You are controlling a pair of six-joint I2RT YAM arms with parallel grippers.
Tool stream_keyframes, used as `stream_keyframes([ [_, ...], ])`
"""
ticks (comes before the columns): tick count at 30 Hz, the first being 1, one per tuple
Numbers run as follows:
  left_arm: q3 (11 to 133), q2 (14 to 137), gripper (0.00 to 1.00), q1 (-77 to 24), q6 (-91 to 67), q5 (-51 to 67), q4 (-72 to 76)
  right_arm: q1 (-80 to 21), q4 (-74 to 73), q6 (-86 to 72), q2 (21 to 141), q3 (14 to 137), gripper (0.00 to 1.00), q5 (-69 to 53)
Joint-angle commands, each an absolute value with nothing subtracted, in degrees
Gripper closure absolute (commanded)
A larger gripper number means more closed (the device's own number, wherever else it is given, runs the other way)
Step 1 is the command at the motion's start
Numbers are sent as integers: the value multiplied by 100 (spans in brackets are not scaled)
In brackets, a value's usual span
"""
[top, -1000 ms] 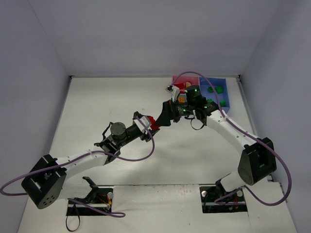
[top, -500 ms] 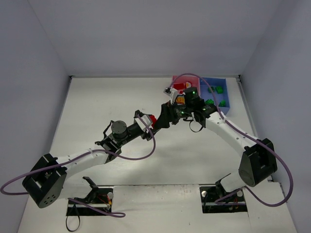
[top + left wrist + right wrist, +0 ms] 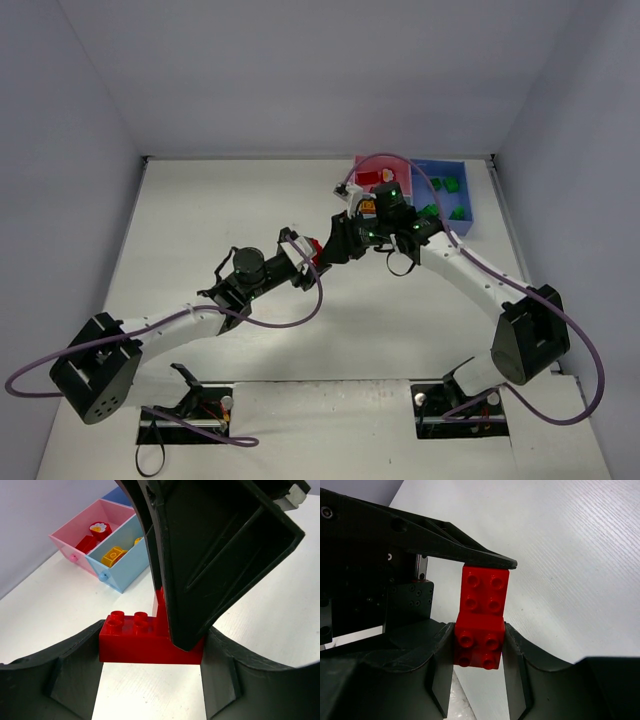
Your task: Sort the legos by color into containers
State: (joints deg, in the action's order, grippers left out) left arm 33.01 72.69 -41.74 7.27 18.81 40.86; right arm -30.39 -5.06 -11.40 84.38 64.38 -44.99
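Observation:
The raised red block should come off next, and my right gripper will pull it off, carry it outward and let it go inside the pink tray (image 3: 397,166) with red pieces.
A red lego (image 3: 314,246), two studded blocks stuck together in a step shape, hangs above the table between both arms. My left gripper (image 3: 306,254) is shut on its lower block (image 3: 145,642), one finger on each end. My right gripper (image 3: 333,246) is shut on the raised block (image 3: 479,635), its fingers (image 3: 440,650) pressed against both sides. The containers stand at the back right: a pink tray (image 3: 397,166) with red pieces (image 3: 92,537), a light blue tray (image 3: 127,570) with yellow-orange legos (image 3: 113,556), and a blue tray (image 3: 466,187) with green legos (image 3: 448,185).
The right arm (image 3: 470,270) reaches across in front of the trays and hides most of the light blue one in the top view. Purple cables (image 3: 290,322) loop off both arms. White walls close in the table on three sides.
My right gripper has moved left to meet the left gripper and has shut on the red lego's raised block. The left gripper has kept its hold and edged slightly right.

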Motion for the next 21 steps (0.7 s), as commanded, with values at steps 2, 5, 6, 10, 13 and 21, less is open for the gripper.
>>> stream_keyframes([
  [2, 3252, 7277, 92, -4017, 492, 1899, 4035, -2558, -264, -861, 8060, 6767, 93, -4262],
  [5, 3155, 7295, 94, -3955, 448, 1820, 3903, -2207, -299, -844, 8059, 6899, 93, -4464],
  [6, 3138, 7304, 94, -3938, 431, 1793, 3885, -2119, -299, -826, 8077, 6969, 93, -4500],
  [10, 3067, 7286, 95, -3902, 422, 1775, 3867, -1662, -325, -730, 8279, 7258, 93, -4483],
  [13, 3067, 7225, 95, -3902, 404, 1767, 3841, -1451, -299, -642, 8621, 7662, 93, -3905],
  [21, 3059, 6575, 95, -3902, 378, 1872, 3701, -1126, -264, -624, 10580, 9394, 91, -1383],
])
